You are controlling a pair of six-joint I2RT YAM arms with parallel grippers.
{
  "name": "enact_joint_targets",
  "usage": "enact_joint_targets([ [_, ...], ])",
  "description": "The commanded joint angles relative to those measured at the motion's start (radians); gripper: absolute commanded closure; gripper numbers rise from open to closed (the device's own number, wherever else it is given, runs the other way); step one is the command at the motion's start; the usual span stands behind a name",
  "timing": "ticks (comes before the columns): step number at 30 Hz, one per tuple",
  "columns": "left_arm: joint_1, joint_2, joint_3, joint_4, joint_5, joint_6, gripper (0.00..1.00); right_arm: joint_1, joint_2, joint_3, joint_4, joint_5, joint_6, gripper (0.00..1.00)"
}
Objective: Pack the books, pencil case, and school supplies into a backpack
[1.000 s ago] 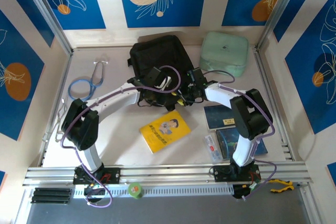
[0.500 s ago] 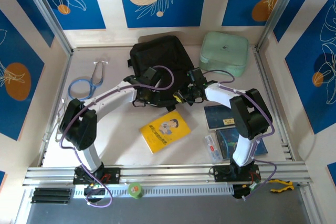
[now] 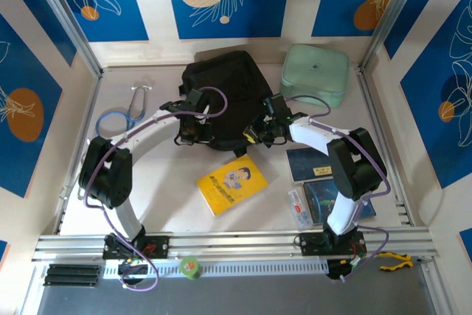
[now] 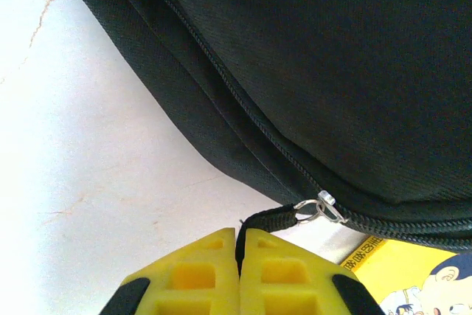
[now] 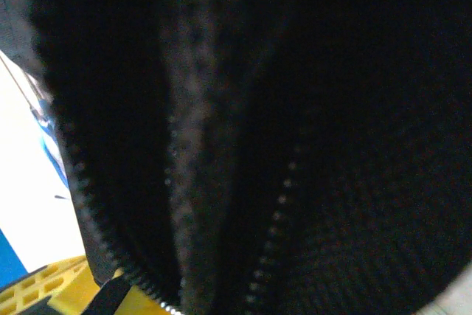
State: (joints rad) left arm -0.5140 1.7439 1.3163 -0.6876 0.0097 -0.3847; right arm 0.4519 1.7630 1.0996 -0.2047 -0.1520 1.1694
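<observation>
The black cord in my left gripper goes outward along the bag's stethoscope side next, as the zip there is still shut, then is released.
The black backpack (image 3: 225, 82) lies at the back middle of the table. My left gripper (image 4: 240, 248) is shut on the black cord of its zipper pull (image 4: 276, 220), whose metal ring (image 4: 318, 210) sits on the zip along the bag's near edge. My right gripper (image 3: 254, 136) is at the bag's near right edge, shut on black fabric beside a zipper track (image 5: 276, 219); one yellow finger (image 5: 63, 285) shows. On the table lie the yellow book (image 3: 231, 182), the navy book (image 3: 310, 164), the blue book (image 3: 335, 201) and the slim pencil case (image 3: 297, 206).
A mint-green padded pouch (image 3: 315, 74) sits right of the backpack. A stethoscope (image 3: 122, 116) lies at the left. A green tape roll (image 3: 190, 266) rests on the front rail. Metal frame posts and walls border the table.
My left gripper has travelled left along the backpack's near edge with the zipper pull in it. The right gripper has stayed at the bag's near right edge.
</observation>
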Motion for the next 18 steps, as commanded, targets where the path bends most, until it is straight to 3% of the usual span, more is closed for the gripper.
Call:
enact_joint_targets([
  [1, 0.040, 0.026, -0.011, -0.040, 0.021, 0.016, 1.00, -0.008, -0.039, -0.004, -0.061, 0.029, -0.050, 1.00],
  [18, 0.173, 0.111, 0.002, 0.100, 0.069, 0.032, 1.00, -0.008, -0.118, -0.046, -0.056, 0.008, -0.098, 1.00],
])
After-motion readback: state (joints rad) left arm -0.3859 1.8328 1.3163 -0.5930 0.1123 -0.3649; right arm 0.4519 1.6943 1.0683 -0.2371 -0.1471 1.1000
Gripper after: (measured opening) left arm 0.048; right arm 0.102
